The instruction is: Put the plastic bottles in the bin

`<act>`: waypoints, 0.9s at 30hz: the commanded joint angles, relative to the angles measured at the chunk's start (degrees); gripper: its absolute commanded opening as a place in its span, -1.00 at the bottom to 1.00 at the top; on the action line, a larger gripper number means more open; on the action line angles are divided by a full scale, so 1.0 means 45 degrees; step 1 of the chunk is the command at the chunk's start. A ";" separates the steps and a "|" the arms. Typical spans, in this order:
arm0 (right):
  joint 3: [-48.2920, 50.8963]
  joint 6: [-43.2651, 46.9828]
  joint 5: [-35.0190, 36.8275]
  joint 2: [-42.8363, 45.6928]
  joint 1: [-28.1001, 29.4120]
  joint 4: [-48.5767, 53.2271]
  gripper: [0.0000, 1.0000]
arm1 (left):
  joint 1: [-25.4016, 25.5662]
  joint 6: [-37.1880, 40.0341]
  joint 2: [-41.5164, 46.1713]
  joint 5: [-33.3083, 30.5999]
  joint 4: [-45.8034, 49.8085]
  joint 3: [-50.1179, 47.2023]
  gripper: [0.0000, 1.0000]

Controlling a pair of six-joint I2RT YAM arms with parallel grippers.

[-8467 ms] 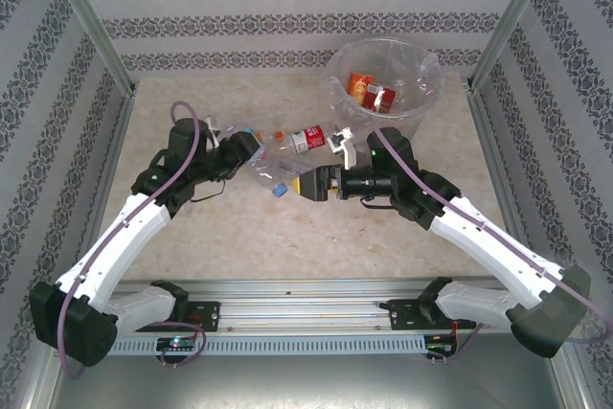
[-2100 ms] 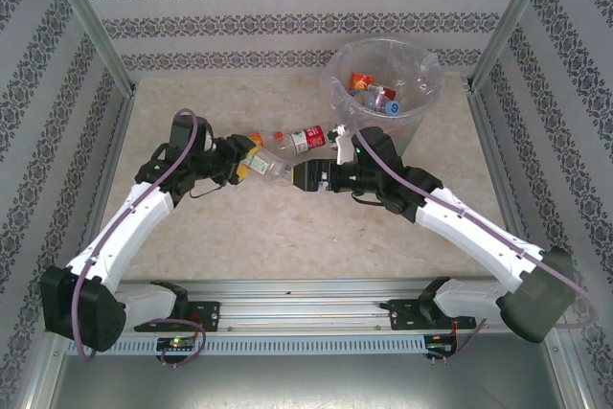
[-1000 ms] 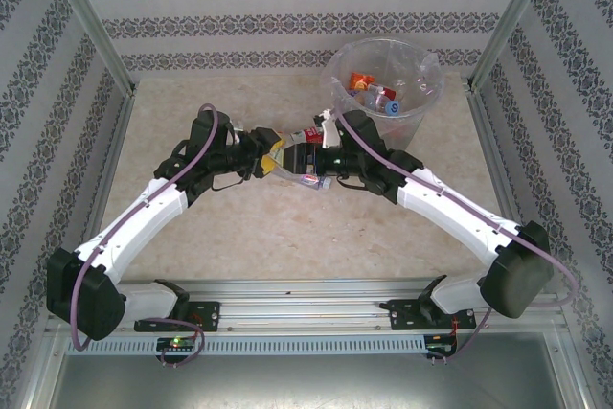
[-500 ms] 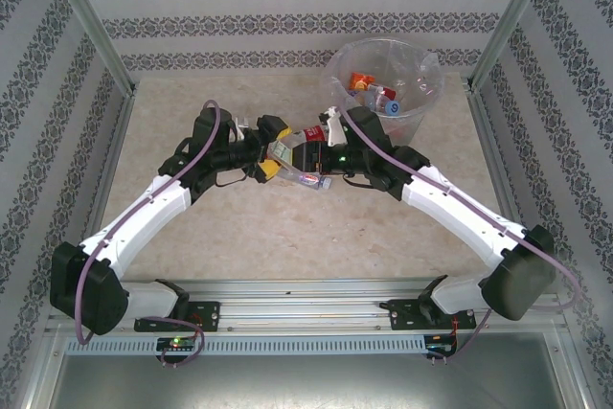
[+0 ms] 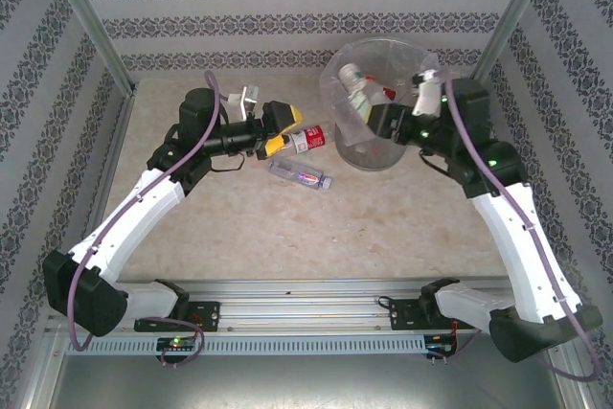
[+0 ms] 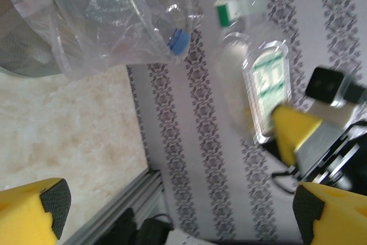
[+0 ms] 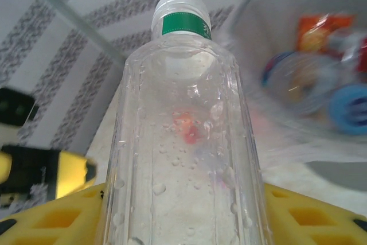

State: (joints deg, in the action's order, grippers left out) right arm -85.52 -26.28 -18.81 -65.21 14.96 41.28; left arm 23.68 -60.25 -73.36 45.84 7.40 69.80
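My right gripper carries the clear bottle outward from beside the grey bin's rim, where it still hangs, over the grey bin's opening (image 5: 391, 66) (image 7: 312, 61) next and releases it there.
My right gripper (image 5: 376, 118) is shut on a clear bottle (image 5: 355, 91) with a white cap and green band (image 7: 180, 14), held over the near-left rim of the grey bin (image 5: 362, 156). In the right wrist view the bottle (image 7: 186, 142) stands between the yellow fingers, with other bottles (image 7: 321, 32) blurred inside the bin. My left gripper (image 5: 279, 127) hovers open and holds nothing, left of a red-label bottle (image 5: 307, 138). A clear bottle (image 5: 300, 174) lies on the table just below it. The left wrist view shows the held bottle (image 6: 258, 78) beside the bin's bag (image 6: 86, 21).
Patterned walls close off the table at the back and sides, with metal posts (image 5: 503, 16) at the corners. The bin stands at the back right. Bare marble tabletop (image 5: 287, 237) lies in front of the bottles.
My right arm has taken the clear bottle from my left gripper and swung it right, up over the bin. The left gripper shifted slightly back and opened.
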 commanded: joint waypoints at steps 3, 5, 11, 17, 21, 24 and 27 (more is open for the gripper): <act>-0.2104 0.1478 0.0553 -0.1281 -0.1326 0.2302 0.02 | 0.0176 0.3283 0.0797 0.0170 0.2724 0.0720 1.00; -0.2874 0.1790 0.0719 -0.1946 -0.1542 0.2688 0.02 | 0.0170 0.3889 0.0983 -0.0247 0.3609 0.0798 1.00; -0.5013 0.2502 0.1681 -0.4157 -0.1693 0.3652 0.05 | 0.0205 0.5091 0.1236 -0.1030 0.5395 0.1064 1.00; -0.7056 0.2885 0.3466 -0.6010 -0.1675 0.4633 0.05 | 0.0256 0.6236 0.1241 -0.2064 0.7056 0.1491 1.00; -0.8283 0.3075 0.3848 -0.7105 -0.1684 0.5252 0.09 | 0.0309 0.6202 0.1253 -0.2236 0.7142 0.1274 1.00; -0.9136 0.3193 0.4148 -0.7720 -0.1572 0.5842 0.25 | 0.0355 0.6226 0.1210 -0.2433 0.7259 0.1172 1.00; -0.9522 0.3220 0.4434 -0.7804 -0.1491 0.5949 0.47 | 0.0383 0.6326 0.1187 -0.2607 0.7445 0.1225 1.00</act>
State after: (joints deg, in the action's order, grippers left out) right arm -125.43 -13.02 -1.98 -100.12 8.03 65.23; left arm 24.45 -34.04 -68.73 35.66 38.35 74.72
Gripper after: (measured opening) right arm 0.714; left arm 0.999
